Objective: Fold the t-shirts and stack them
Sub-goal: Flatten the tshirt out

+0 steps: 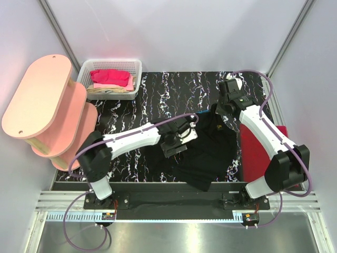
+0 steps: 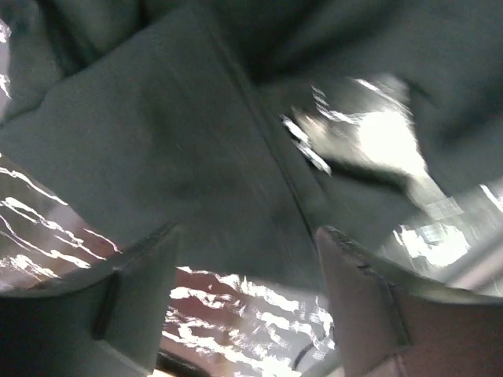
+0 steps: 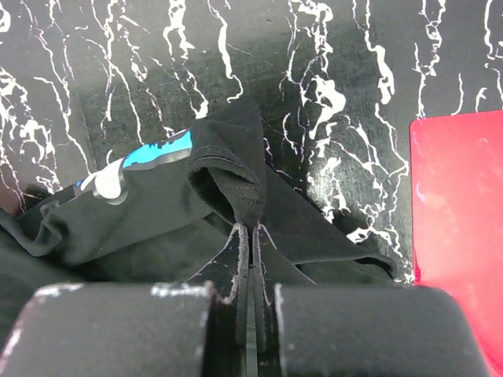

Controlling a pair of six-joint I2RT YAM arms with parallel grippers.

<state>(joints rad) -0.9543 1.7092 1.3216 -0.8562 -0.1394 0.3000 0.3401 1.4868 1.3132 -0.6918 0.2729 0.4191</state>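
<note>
I should next bring my left gripper outward and down to close on the black t-shirt's creased cloth, as that lies below and outward of its open fingers.
The black t-shirt (image 1: 210, 150) lies rumpled on the marbled table, between the two arms. My right gripper (image 1: 217, 109) is at its far edge and is shut on a raised fold of the black cloth (image 3: 250, 206); the blue-and-white print (image 3: 149, 157) shows to the left of the pinch. My left gripper (image 1: 178, 138) hovers at the shirt's left side. Its fingers (image 2: 134, 290) stand wide open with nothing between them, the dark cloth (image 2: 181, 157) just ahead. A dark red board (image 1: 257, 150) lies flat at the right, partly under my right arm. A bright pink t-shirt (image 1: 110, 78) sits in the basket.
A white mesh basket (image 1: 138, 79) stands at the back left, with beige cloth (image 1: 108, 90) under the pink shirt. A pink tiered shelf (image 1: 45, 100) fills the left side. The marbled table (image 1: 137, 108) shows bare patches at the back and left.
</note>
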